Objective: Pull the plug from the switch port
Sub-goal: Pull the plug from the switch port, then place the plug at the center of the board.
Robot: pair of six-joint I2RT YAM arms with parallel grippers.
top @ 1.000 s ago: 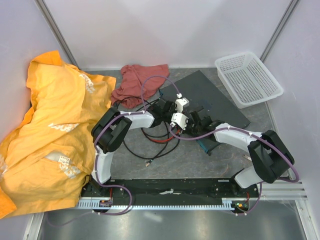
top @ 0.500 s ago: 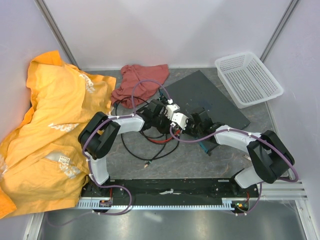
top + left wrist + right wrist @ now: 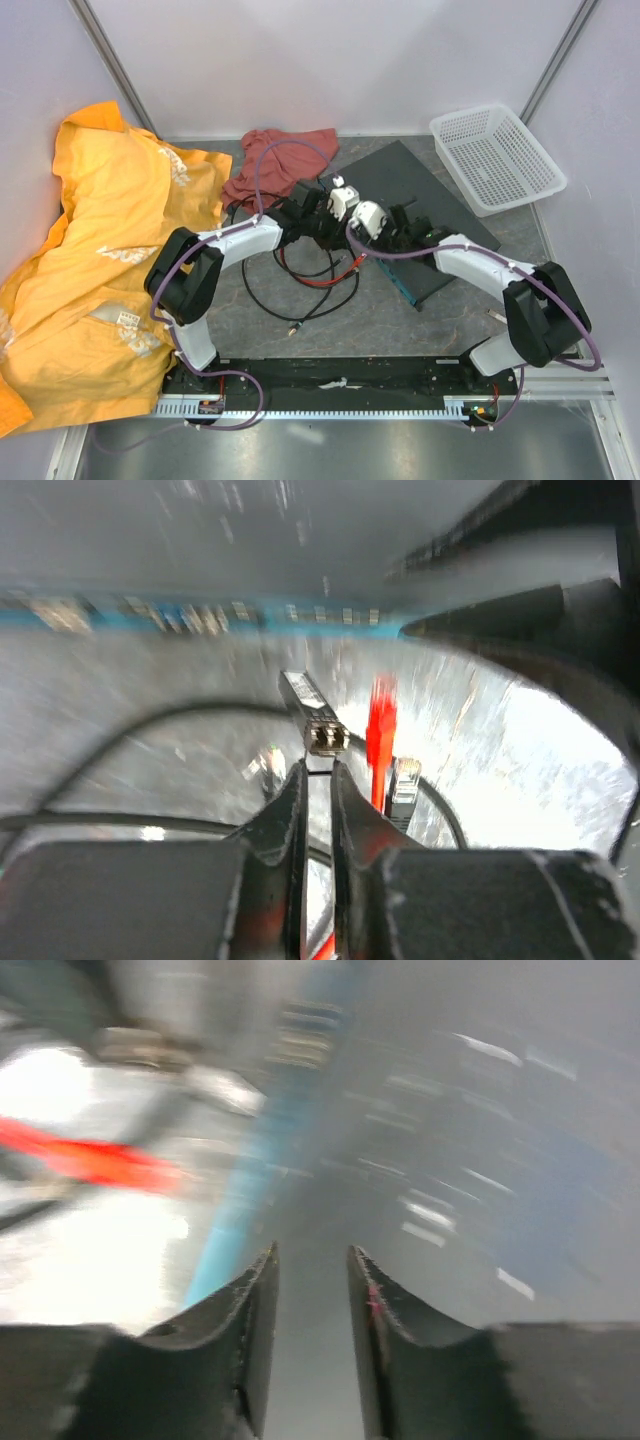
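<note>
The robot's left gripper will next swing back past the switch (image 3: 405, 180) to release the plug beside the small silver piece, as that piece lies to the gripper's right in the top view.
The switch (image 3: 405, 180) is a flat dark slab lying slanted at the back middle, its teal-blue edge (image 3: 250, 613) facing the cables. In the left wrist view a small silver plug (image 3: 315, 715) sticks out from the tips of my left gripper (image 3: 318, 765), which is shut on its near end. The plug hangs clear of the teal edge. My right gripper (image 3: 310, 1250) is open with nothing between its fingers and hovers over the switch's dark top (image 3: 480, 1160) just inside the teal edge (image 3: 235, 1230). Both wrists meet near the switch's left side (image 3: 355, 215).
Loose black cable (image 3: 300, 300) and a red cable (image 3: 325, 283) loop on the table in front of the switch. Another cable's connector (image 3: 405, 780) lies by the red cable (image 3: 381, 730). A red cloth (image 3: 275, 165), a big yellow garment (image 3: 100, 250) and a white mesh basket (image 3: 495, 155) surround the work area.
Both wrists have shifted toward the back. My right gripper has moved over the switch and spread its jaws wider. The left gripper has stayed shut.
</note>
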